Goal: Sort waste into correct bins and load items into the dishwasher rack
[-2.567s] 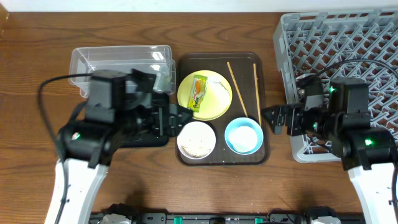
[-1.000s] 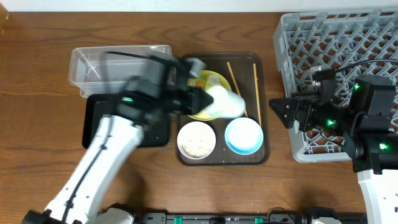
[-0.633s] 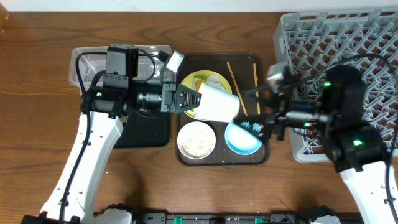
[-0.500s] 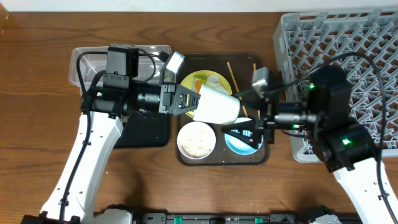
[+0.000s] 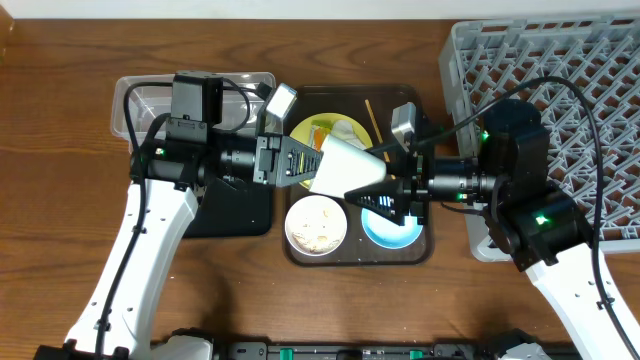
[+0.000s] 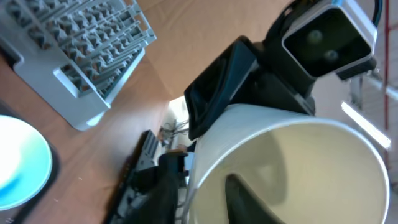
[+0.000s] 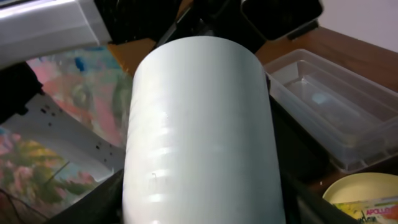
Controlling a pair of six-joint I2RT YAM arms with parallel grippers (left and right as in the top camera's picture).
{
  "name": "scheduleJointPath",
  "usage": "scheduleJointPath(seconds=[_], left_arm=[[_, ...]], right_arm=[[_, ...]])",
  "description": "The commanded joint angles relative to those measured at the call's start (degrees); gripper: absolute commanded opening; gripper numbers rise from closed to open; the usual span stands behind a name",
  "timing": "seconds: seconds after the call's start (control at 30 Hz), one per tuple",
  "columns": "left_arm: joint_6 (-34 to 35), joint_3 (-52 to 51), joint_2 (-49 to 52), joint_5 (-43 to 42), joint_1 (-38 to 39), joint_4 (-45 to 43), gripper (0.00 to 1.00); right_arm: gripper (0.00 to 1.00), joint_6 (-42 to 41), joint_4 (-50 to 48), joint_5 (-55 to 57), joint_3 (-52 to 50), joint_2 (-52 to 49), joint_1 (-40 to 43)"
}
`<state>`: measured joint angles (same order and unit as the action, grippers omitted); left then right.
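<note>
The robot's right gripper should next carry the cup to the empty dishwasher rack, then tip downward and lower it into the rack's near corner by the tray.
A white cup (image 5: 347,170) hangs on its side above the dark brown serving tray (image 5: 350,262), between my two grippers. My left gripper (image 5: 312,165) straddles its rim (image 6: 202,186), one finger inside the cup (image 6: 292,162) and a slight gap to the wall, so it reads as open. My right gripper (image 5: 378,190) is shut round the cup's body (image 7: 199,124), a finger pressed on each side. Below lie the yellow plate (image 5: 335,128) with the snack wrapper (image 5: 318,134), a white bowl (image 5: 316,222) of rice grains, the blue bowl (image 5: 395,228) and two chopsticks (image 5: 372,112).
The grey dishwasher rack (image 5: 560,60) stands at the right edge. A clear tub (image 5: 150,95) sits at the back left, also in the right wrist view (image 7: 329,106), and the black tray (image 5: 240,212) lies in front of it, partly under my left arm.
My right arm swung left from the rack and closed round the cup. My left gripper, which carried the cup up over the tray, has loosened on the rim.
</note>
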<state>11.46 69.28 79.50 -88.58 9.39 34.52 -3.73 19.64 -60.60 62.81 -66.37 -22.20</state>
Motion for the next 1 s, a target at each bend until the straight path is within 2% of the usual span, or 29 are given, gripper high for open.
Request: scheduleJointPath(seconds=[0.0, 0.13, 0.27, 0.53, 0.73, 0.97], left_arm=[[-0.92, 0.98, -0.07, -1.55, -0.04, 0.11, 0.43], [-0.92, 0.98, -0.07, -1.55, -0.07, 0.11, 0.49], [-0.94, 0.98, -0.07, -1.38, -0.07, 0.09, 0.52], [-0.96, 0.98, -0.07, -0.61, -0.04, 0.09, 0.53], [-0.96, 0.96, -0.04, 1.22, -0.04, 0.11, 0.54], [-0.94, 0.92, -0.04, 1.20, -0.04, 0.13, 0.54]], right_arm=[[0.59, -0.09, 0.22, -0.04, 0.94, 0.46, 0.48], [0.57, -1.07, 4.31, 2.43, 0.94, 2.78, 5.25], [0.56, -4.87, 13.31, 13.73, 0.96, 7.26, 12.94], [0.55, -15.63, 39.98, 55.54, 1.01, 14.25, 28.20], [0.54, -15.91, 47.08, 58.90, 0.98, 9.49, 33.18], [0.53, -15.93, 46.45, 55.32, 1.01, -2.21, 34.23]])
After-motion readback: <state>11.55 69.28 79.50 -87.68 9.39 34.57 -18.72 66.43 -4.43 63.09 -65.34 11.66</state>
